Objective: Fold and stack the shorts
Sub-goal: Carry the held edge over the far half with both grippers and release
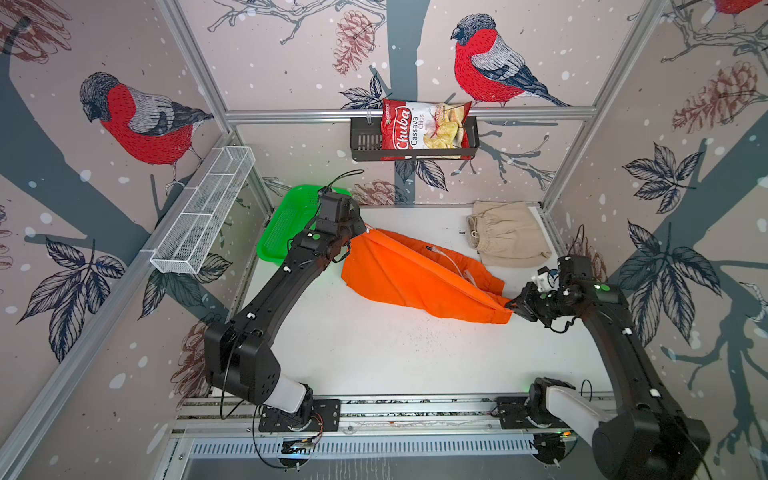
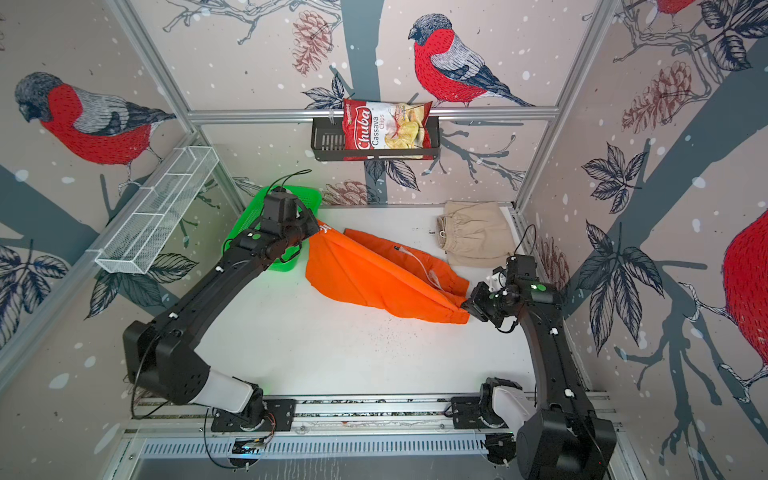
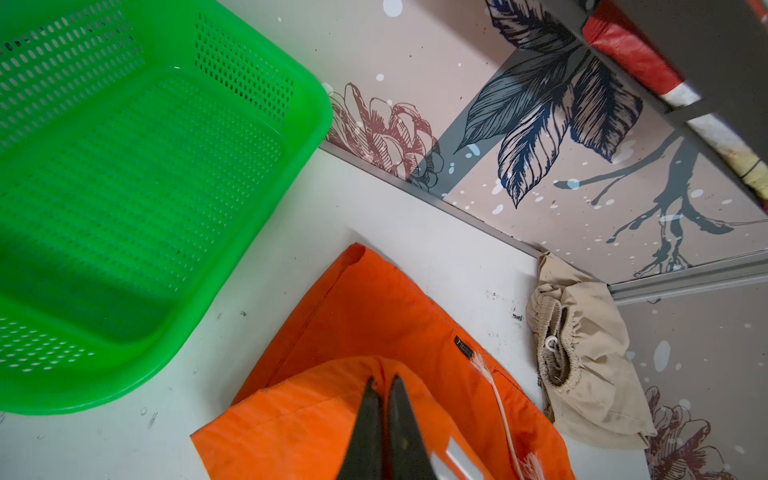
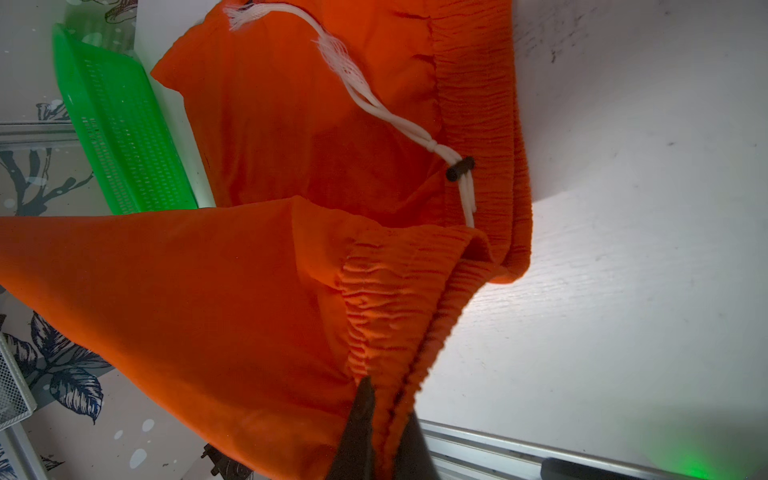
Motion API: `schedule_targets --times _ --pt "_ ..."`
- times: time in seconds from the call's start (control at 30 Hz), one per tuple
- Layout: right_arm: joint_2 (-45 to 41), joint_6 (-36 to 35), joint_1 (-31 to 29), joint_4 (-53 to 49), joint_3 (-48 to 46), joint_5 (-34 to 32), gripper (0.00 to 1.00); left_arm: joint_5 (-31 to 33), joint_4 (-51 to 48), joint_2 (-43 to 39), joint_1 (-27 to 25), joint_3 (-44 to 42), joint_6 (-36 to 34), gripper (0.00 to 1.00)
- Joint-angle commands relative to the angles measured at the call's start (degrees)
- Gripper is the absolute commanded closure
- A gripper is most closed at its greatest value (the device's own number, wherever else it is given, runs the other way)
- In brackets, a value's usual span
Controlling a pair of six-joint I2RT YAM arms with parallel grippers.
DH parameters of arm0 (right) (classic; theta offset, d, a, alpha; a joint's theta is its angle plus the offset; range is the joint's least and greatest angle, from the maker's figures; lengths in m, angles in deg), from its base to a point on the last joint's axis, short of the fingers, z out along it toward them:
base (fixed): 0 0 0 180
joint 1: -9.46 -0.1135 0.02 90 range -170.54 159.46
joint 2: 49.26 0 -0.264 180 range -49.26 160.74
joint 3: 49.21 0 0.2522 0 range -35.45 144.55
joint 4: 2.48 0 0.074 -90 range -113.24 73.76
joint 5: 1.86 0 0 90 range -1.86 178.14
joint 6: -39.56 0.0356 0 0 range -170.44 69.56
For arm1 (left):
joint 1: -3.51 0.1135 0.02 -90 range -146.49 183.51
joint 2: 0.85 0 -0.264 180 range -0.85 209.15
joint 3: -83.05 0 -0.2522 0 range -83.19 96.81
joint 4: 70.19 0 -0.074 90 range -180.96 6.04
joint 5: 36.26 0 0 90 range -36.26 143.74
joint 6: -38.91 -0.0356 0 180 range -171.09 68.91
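Next, my right gripper moves outward and down onto the far part of the lower waistband (image 1: 498, 284) (image 4: 473, 48), then releases. That layer already lies spread on the tabletop.
The orange shorts (image 1: 415, 278) (image 2: 374, 274) hang stretched between my two grippers above the white table (image 1: 374, 349). My left gripper (image 1: 360, 231) (image 3: 384, 380) is shut on a hem corner of the orange shorts (image 3: 332, 415) at the back left. My right gripper (image 1: 510, 306) (image 4: 388, 384) is shut on the elastic waistband of the orange shorts (image 4: 249, 291) at the right. A white drawstring (image 4: 374, 99) lies across the cloth. The beige shorts (image 1: 509, 232) (image 2: 476, 232) (image 3: 582, 374) lie folded in the back right corner.
A green mesh basket (image 1: 282, 224) (image 3: 124, 187) stands at the back left, partly under my left arm. A black wall rack (image 1: 365, 141) holds a chips bag (image 1: 424, 129). A white wire shelf (image 1: 203, 208) hangs on the left wall.
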Motion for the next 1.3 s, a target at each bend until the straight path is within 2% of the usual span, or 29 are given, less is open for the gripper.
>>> schedule_targets --times 0.0,0.6,0.83,0.97,1.03,1.1,1.23,1.27 --pt "1.5 -2.1 0.7 -0.3 -0.7 -4.4 0.97 6.2 5.9 2.4 0.3 1.9 -0.9 1.0" --pt "13.4 -1.1 4.0 13.7 -4.1 -3.0 0.95 2.4 8.4 23.0 0.3 11.6 1.3 1.0" --pt "17.3 2.4 6.5 23.7 -6.7 -0.2 0.94 1.6 8.5 31.6 -0.8 18.0 1.3 1.0" --pt "20.2 4.5 6.5 29.2 -7.2 0.8 0.92 0.9 7.6 37.0 -1.1 21.7 1.5 1.0" --pt "21.4 5.5 6.7 31.7 -7.1 0.5 0.87 0.8 7.0 39.5 -1.3 23.3 1.3 0.99" --pt "22.5 6.6 6.9 34.5 -6.9 0.0 0.81 0.8 7.0 41.2 -1.4 24.3 1.3 0.9" --pt "22.7 9.7 6.9 40.6 -6.4 -0.9 0.55 0.2 7.3 43.8 -1.4 26.3 0.4 0.59" --pt "22.2 10.4 6.9 41.7 -5.9 -1.2 0.51 0.0 7.2 44.1 -1.4 27.0 0.0 0.51"
